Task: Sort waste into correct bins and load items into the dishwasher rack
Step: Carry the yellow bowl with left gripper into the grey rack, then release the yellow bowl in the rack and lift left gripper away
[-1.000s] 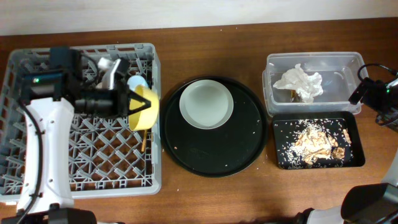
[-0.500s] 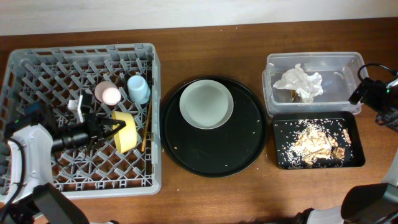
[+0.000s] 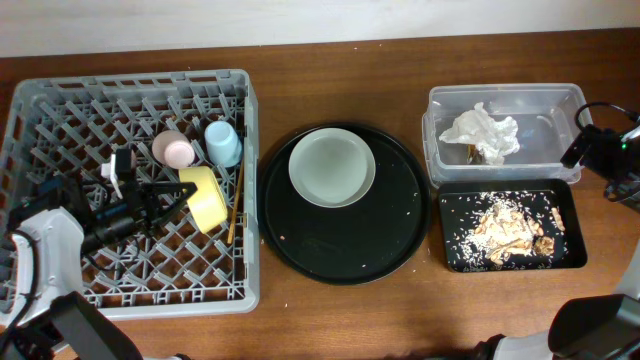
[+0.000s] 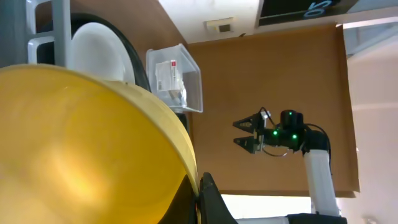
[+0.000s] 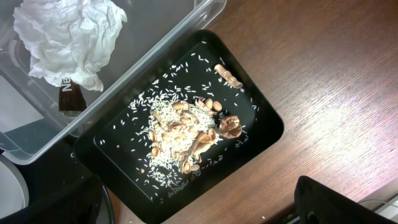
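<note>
The yellow bowl (image 3: 206, 197) is on edge over the grey rack, so my left gripper will lower it into the rack's wires beside the chopsticks and release its rim.
My left gripper (image 3: 178, 196) is shut on the rim of the yellow bowl (image 3: 206, 197), which is held on edge over the grey dishwasher rack (image 3: 60, 100); the bowl fills the lower left of the left wrist view (image 4: 87, 143). The pink cup (image 3: 174, 150), blue cup (image 3: 222, 143) and chopsticks (image 3: 234, 208) are in the rack. The pale plate (image 3: 332, 166) lies on the round black tray (image 3: 390, 235). The white tissue (image 3: 482, 131) is in the clear tub (image 3: 560, 100). Food scraps (image 3: 510, 228) lie in the shallow black tray (image 3: 570, 258). My right gripper (image 3: 590, 148) is open, empty, beside the tub.
The right wrist view shows the tissue (image 5: 68, 37), the scraps (image 5: 189, 127) in the shallow tray (image 5: 261, 124), and bare wooden table (image 5: 336, 93). The rack's right wall stands close to the round tray's left edge.
My left arm moved down toward the rack, carrying the yellow bowl lower and slightly leftward. The yellow bowl now hangs on edge above the pegs. The right arm has not moved.
</note>
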`<state>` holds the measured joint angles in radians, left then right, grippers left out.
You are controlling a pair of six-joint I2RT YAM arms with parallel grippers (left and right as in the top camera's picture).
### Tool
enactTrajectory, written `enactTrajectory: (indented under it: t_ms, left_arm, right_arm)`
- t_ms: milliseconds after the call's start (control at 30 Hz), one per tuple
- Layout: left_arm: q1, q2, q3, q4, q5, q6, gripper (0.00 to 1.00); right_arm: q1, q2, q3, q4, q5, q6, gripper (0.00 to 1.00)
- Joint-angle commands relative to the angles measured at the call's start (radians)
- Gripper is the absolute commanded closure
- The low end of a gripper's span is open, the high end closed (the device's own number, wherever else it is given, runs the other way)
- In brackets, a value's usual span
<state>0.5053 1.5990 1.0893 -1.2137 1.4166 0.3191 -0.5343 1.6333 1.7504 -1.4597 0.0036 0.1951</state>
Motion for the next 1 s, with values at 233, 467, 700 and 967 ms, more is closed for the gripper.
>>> enactTrajectory:
  t_ms: [233,467,700,967]
  left_arm:
    - [0.0,0.007,-0.108,0.033,-0.096,0.042,1.0]
    - [0.099,0.007,-0.112,0.051,-0.177,0.042,1.0]
    - [0.168,0.007,-0.111,0.072,-0.369,0.037,0.44]
    - [0.183,-0.001,-0.023,0.097,-0.394,-0.132,0.34]
  right_arm:
    - [-0.004,-0.004,0.01,-0.002,0.008,0.001,0.01]
    - [-0.004,-0.004,0.01,-0.002,0.008,0.001,0.01]
    - [-0.004,-0.004,0.01,-0.002,0.008,0.001,0.01]
    - [-0.004,-0.004,0.01,-0.002,0.008,0.001,0.01]
